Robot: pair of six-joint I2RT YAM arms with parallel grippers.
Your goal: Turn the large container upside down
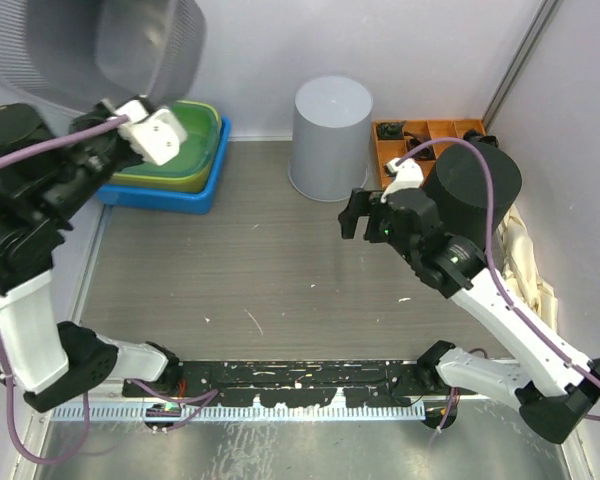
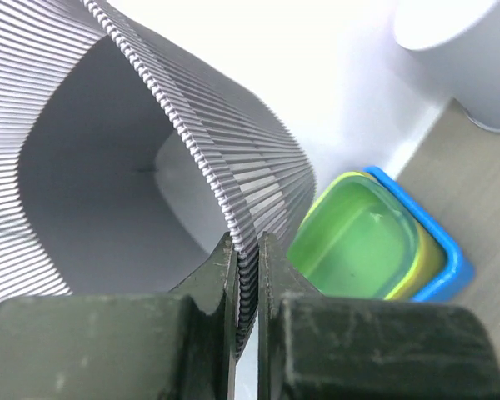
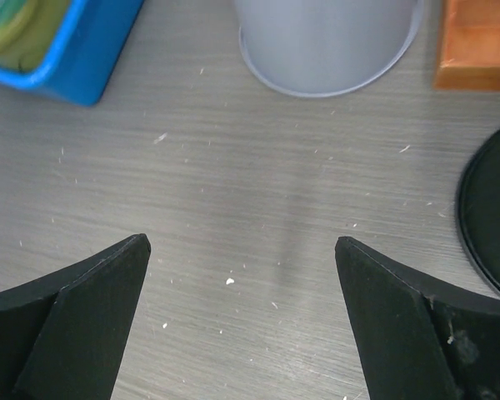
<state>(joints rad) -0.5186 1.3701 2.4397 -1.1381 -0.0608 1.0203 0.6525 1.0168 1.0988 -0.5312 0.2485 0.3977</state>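
Note:
The bare tabletop is below my left gripper and to its right in the top view, so my left gripper needs to go down and turn toward it to release the bin.
The large container (image 1: 90, 45) is a grey ribbed bin, lifted off the table and tilted at the top left of the top view. My left gripper (image 1: 120, 110) is shut on its rim. In the left wrist view the ribbed wall (image 2: 217, 142) runs down between my left gripper's (image 2: 248, 258) closed fingers, with the bin's smooth grey inside on the left. My right gripper (image 1: 355, 215) is open and empty above the middle of the table. In the right wrist view my right gripper (image 3: 242, 246) has its fingers wide apart over bare tabletop.
A blue tray (image 1: 170, 192) holding green and yellow tubs (image 1: 195, 135) sits at the back left, below the lifted bin. A smooth grey cylinder (image 1: 330, 135) stands at the back centre. An orange organiser (image 1: 420, 135) and a black cylinder (image 1: 475, 185) are at the right.

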